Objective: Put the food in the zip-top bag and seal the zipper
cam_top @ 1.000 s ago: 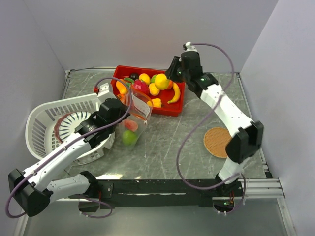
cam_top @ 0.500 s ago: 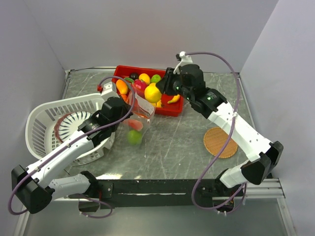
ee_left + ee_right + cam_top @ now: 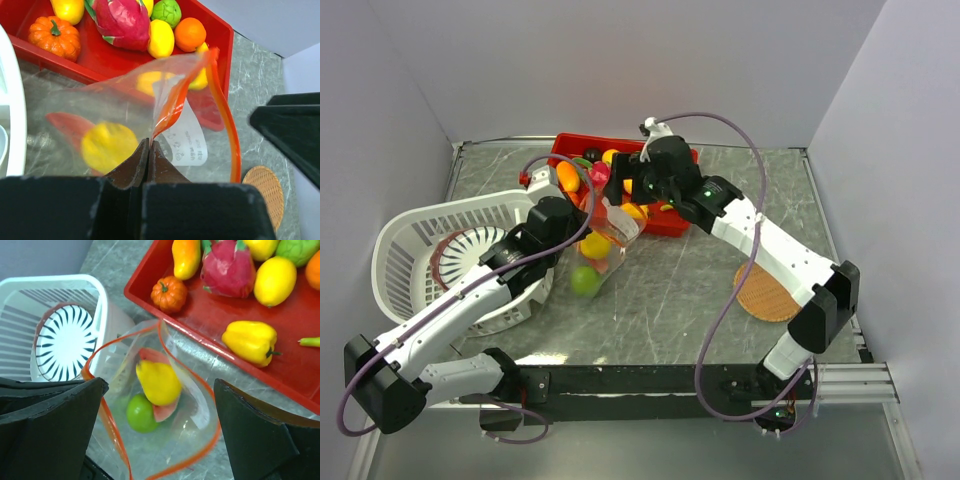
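Observation:
The robot's right gripper should next move away from the bag's opening and down onto the yellow pepper's middle (image 3: 635,212) (image 3: 248,342) to close, because the yellow pepper is clear of the other food.
The clear zip-top bag (image 3: 612,226) stands open just in front of the red tray (image 3: 672,224). My left gripper (image 3: 149,143) is shut on the near side of its orange zipper (image 3: 228,125). Inside the bag lie a yellow pear (image 3: 158,382), a green lime (image 3: 141,413) and a red piece (image 3: 150,356). My right gripper (image 3: 160,386) hangs open over the bag's mouth, one finger on each side of the rim (image 3: 110,425), holding nothing. More food stays in the tray: a yellow pepper (image 3: 250,341), a small pumpkin (image 3: 169,294), a pink dragon fruit (image 3: 227,267) and an orange (image 3: 190,34).
A white slatted basket (image 3: 410,250) stands upright at the left, close behind my left arm. A round cork mat (image 3: 765,290) sits on the table at the right, partly under my right arm.
My right arm carried a yellow fruit from the tray to the bag and opened; the fruit now lies inside the bag. The left gripper kept its hold on the rim.

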### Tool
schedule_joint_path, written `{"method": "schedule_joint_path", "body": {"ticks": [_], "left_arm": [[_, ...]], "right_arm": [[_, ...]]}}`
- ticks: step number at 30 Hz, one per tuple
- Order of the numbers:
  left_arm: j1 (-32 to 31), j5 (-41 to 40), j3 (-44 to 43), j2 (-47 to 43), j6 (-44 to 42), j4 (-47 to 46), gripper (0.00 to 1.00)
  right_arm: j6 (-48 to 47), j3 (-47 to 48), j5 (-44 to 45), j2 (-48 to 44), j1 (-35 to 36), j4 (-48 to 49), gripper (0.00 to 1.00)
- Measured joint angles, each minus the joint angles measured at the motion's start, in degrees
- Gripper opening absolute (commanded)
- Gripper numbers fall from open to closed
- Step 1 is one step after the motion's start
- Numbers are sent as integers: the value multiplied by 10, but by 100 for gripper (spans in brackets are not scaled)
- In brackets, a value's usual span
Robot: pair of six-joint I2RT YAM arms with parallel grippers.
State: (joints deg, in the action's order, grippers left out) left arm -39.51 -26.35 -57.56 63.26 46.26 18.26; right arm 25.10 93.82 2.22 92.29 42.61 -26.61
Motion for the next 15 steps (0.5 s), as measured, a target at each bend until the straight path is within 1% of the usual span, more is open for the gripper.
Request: {"method": "schedule_joint_path", "body": {"ticks": [5, 6, 7, 10, 13, 15], "left_arm": [[0, -5, 0, 0, 2, 1, 1], [0, -6, 0, -1, 3, 1, 1], [0, -11, 0, -2, 5, 2, 1], [0, -24, 0, -8, 11, 7, 1], [0, -35, 0, -19, 15, 14, 1], [0, -38, 0, -25, 15, 16, 1]], "right_arm": [[-9, 0, 39, -27, -8, 0, 96], [-9, 0, 43, -32, -16, 0, 96], [-9, -1, 47, -35, -25, 0, 93], [-5, -11, 47, -39, -73, 9, 91], [0, -15, 44, -19, -110, 14, 91], [3, -13, 38, 11, -124, 19, 92]]}}
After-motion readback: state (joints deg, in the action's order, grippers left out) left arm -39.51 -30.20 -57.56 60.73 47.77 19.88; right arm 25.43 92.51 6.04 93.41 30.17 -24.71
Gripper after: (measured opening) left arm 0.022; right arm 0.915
